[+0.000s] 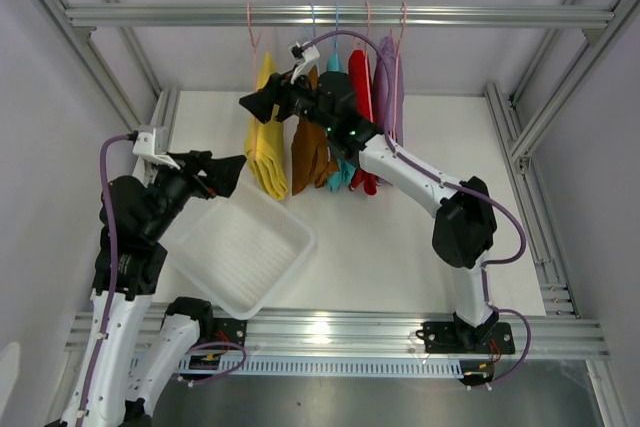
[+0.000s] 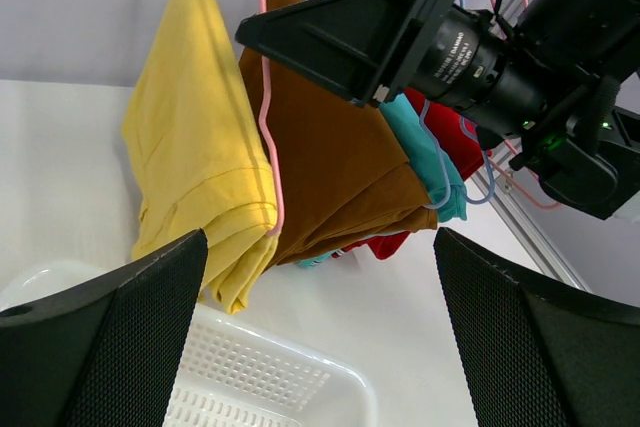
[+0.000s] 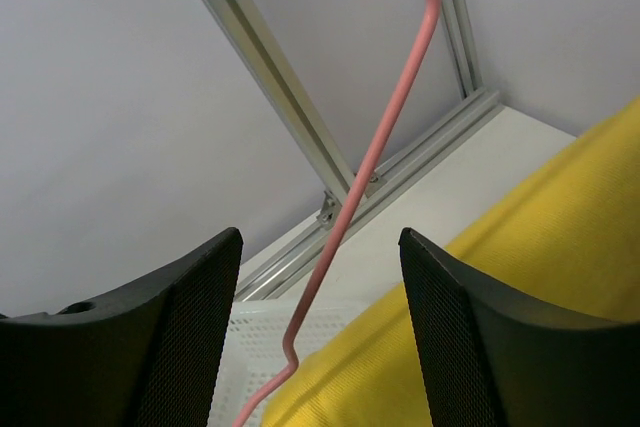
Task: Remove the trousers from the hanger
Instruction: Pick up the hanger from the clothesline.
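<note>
My right gripper eases onto the bare pink hanger wire next and closes, clear of the trousers, since that wire stands between its open fingers.
Several trousers hang folded on hangers from the top rail (image 1: 450, 15): yellow trousers (image 1: 265, 142), brown (image 1: 308, 152), teal (image 1: 340, 175), red (image 1: 360, 87) and lilac (image 1: 387, 82). My right gripper (image 1: 256, 105) is open at the top of the yellow trousers (image 3: 520, 297). The pink hanger wire (image 3: 375, 152) runs between its fingers without touching them. My left gripper (image 1: 232, 173) is open and empty, low and left of the yellow trousers (image 2: 195, 147). From the left wrist view I also see the brown trousers (image 2: 340, 167) and the right gripper (image 2: 350, 32) above them.
A white perforated basket (image 1: 240, 247) lies on the table below the left gripper, and its rim (image 2: 330, 372) shows in the left wrist view. Aluminium frame posts (image 1: 545, 107) stand on both sides of the table.
</note>
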You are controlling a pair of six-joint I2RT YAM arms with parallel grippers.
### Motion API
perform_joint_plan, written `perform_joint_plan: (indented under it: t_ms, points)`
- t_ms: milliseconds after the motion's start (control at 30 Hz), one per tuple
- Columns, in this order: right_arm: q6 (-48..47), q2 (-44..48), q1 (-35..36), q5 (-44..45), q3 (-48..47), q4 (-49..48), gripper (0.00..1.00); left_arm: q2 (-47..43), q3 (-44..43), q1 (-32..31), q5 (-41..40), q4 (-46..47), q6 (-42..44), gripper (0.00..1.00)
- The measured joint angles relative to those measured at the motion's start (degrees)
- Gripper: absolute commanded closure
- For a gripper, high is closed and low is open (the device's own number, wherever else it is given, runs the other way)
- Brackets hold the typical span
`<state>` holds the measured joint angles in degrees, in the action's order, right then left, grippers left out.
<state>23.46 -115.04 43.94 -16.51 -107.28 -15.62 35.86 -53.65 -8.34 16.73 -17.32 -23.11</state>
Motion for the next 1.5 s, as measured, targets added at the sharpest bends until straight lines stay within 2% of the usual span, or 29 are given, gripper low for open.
perform_joint_plan:
  t_ms: [167, 400, 767, 1200, 1267, 1367, 1467, 1500]
  points:
    - [0.59, -2.21, 0.37, -0.04, -0.72, -1.29, 0.32, -0.02, 0.0, -0.31, 0.02, 0.0, 0.0, 0.01]
    - [6.88, -6.43, -0.02, -4.57, -1.84, -8.17, 0.34, -0.02, 0.0, -0.66, 0.02, 0.0, 0.0, 0.01]
    - [17.88, -9.09, -0.85, -10.38, -3.1, -17.38, 0.46, -0.02, 0.0, -0.72, 0.02, 0.0, 0.0, 0.01]
    - [21.99, -9.14, -1.31, -11.43, -3.1, -18.75, 0.8, -0.15, 0.02, -0.76, 0.07, 0.0, -0.02, 0.01]
    - [23.08, -9.14, -1.31, -11.26, -3.1, -18.29, 0.82, -0.37, 0.02, -0.76, 0.07, 0.0, -0.02, 0.01]
    - [23.12, -9.14, -1.33, -10.91, -3.1, -18.01, 0.9, -0.57, 0.02, -0.76, 0.09, 0.0, -0.02, 0.0]
    - [23.08, -9.14, -1.49, -10.8, -3.1, -17.66, 1.0, -0.59, 0.02, -0.76, 0.11, 0.0, -0.04, 0.01]
    - [23.12, -9.14, -1.53, -10.8, -3.1, -17.57, 1.0, -0.59, 0.02, -0.76, 0.13, 0.0, -0.04, 0.01]
